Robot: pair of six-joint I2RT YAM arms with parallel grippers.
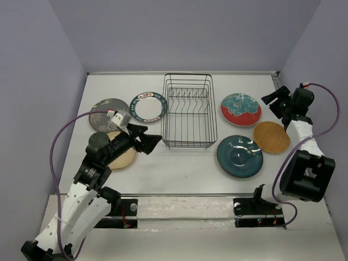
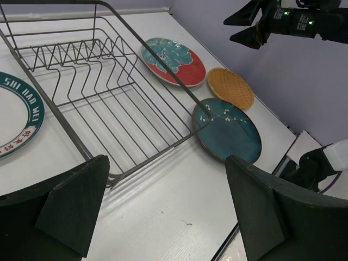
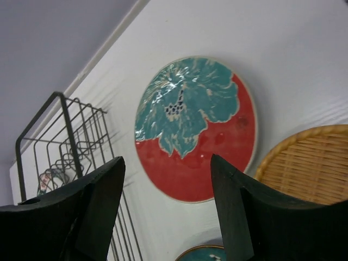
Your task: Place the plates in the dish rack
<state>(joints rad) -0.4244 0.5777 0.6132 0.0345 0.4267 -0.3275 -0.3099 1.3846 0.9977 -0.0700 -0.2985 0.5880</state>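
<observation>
To get onto the rim side of the teal-and-red plate (image 1: 240, 109) opposite the rack (image 1: 189, 111), my right gripper should lower and tilt flatter first.
The black wire dish rack (image 1: 189, 111) stands empty at the table's middle. Left of it lie the grey patterned plate (image 1: 103, 111), the white plate with a dark teal rim (image 1: 148, 106) and the pale tan plate (image 1: 124, 156), partly under my left arm. Right of it lie the teal-and-red plate (image 1: 240, 109), the wooden plate (image 1: 271, 136) and the dark teal plate (image 1: 239, 155). My left gripper (image 1: 150, 139) is open and empty above the table by the rack's near left corner (image 2: 103, 174). My right gripper (image 1: 272, 106) is open and empty, raised just right of the teal-and-red plate (image 3: 196, 128).
The grey walls stand close on the left, right and back. The table's near edge strip (image 1: 185, 206) runs between the arm bases. In the left wrist view the right gripper (image 2: 247, 27) hangs above the wooden plate (image 2: 231, 87) and the dark teal plate (image 2: 228, 129).
</observation>
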